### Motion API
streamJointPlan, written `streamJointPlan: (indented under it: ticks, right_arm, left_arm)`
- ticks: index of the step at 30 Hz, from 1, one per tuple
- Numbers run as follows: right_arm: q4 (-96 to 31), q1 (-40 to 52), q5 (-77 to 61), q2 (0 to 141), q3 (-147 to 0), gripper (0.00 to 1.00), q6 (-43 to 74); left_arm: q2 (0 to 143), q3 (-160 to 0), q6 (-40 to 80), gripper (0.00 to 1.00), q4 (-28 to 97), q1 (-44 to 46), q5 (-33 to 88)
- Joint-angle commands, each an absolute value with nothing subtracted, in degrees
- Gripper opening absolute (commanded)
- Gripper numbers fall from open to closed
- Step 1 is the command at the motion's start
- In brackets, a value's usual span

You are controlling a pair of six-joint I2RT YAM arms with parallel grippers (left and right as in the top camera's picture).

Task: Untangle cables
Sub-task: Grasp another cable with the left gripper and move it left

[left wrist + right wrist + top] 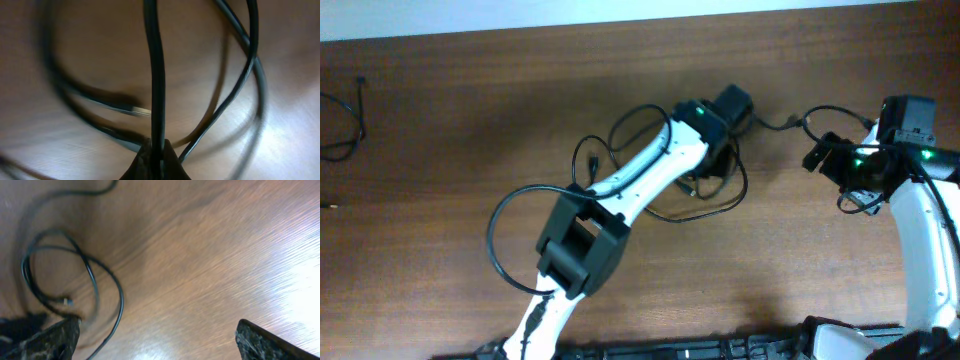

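Observation:
My left gripper moves to the left in the overhead view next and releases there. Bare tabletop by the separate cable is clear of the cable heap.
The cables (718, 205) lie bunched as thin black loops on the wooden table under my left arm. My left gripper (722, 140) is over the bunch. In the left wrist view it (156, 157) is shut on one black cable (156, 75) that runs straight up from the jaws. A silver-tipped plug (139, 109) lies on the table behind it. My right gripper (826, 156) is to the right of the bunch, open and empty (157, 340). A cable loop with a small plug (75, 275) lies on the table to its left.
Another thin black cable (348, 128) lies apart at the far left of the table. One strand (790, 122) runs from the bunch towards the right arm. A thicker black wire (498, 235) loops out from the left arm. The table's far edge (620, 28) is at the top.

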State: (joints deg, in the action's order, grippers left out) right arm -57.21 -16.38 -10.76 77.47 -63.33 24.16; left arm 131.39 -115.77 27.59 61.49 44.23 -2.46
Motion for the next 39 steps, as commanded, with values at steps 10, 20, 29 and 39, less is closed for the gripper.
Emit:
streamJointPlan:
  ticks: [10,20,29,39]
  right_arm:
    - [-40.2,1.7,-26.4,92.4,-53.5,0.99,24.4]
    - [-31.8,8.7,-24.8,100.8,-53.5,0.99,24.4]
    - [-31.2,8.7,-24.8,100.8,-53.5,0.99,24.4]
    - [-29.8,8.7,-24.8,100.8,-53.5,0.99,24.4]
  left_arm:
    - [110.0,-121.7,17.1,0.00,49.1,27.4,-5.9]
    - [108.2,-121.7,12.5,0.00,41.8,4.0,-5.9]
    - [114.7,-121.6,-0.6,0.00,48.7,-8.6,-17.0]
    - [126.1,-121.5,-10.7,0.00,53.9,-9.6,-29.8]
